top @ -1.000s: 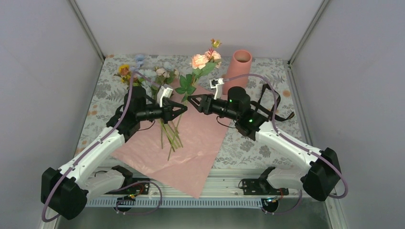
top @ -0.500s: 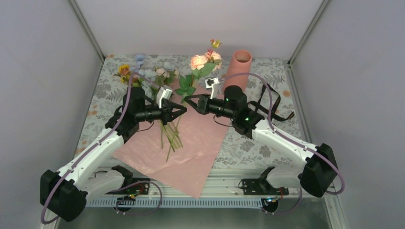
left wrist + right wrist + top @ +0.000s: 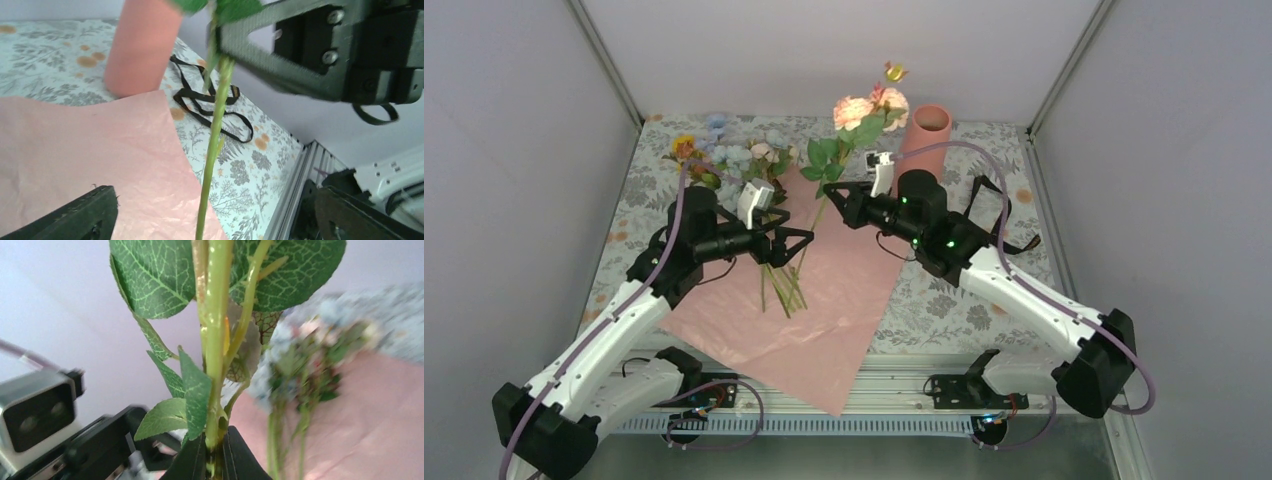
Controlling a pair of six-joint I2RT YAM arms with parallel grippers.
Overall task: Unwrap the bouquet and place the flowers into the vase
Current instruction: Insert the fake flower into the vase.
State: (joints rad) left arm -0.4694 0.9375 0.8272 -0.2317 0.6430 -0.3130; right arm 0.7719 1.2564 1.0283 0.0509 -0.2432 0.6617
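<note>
The robot's right gripper should go up and outward over the vase's opening (image 3: 932,119) and lower the flower's stem into it, because the vase is outward and to the gripper's right in the top view.
My right gripper (image 3: 836,196) is shut on the green stem (image 3: 215,340) of a flower with peach and pink blooms (image 3: 867,106), held tilted above the table. Its lower stem (image 3: 215,130) hangs free between the wide-open fingers of my left gripper (image 3: 791,240) without touching them. The salmon-pink vase (image 3: 924,135) stands upright at the back, just right of the lifted blooms. The remaining flowers (image 3: 736,158) lie on the unfolded pink wrapping sheet (image 3: 824,310), blooms to the back left, stems (image 3: 779,283) under the left gripper.
A black strap (image 3: 1007,228) lies on the floral tablecloth (image 3: 944,300) right of the right arm, near the vase (image 3: 142,50). White walls close the table on three sides. A metal rail (image 3: 894,385) runs along the near edge.
My left gripper has opened and let go of the stem. The right gripper has closed on that stem and raised the flower up and back, toward the vase.
</note>
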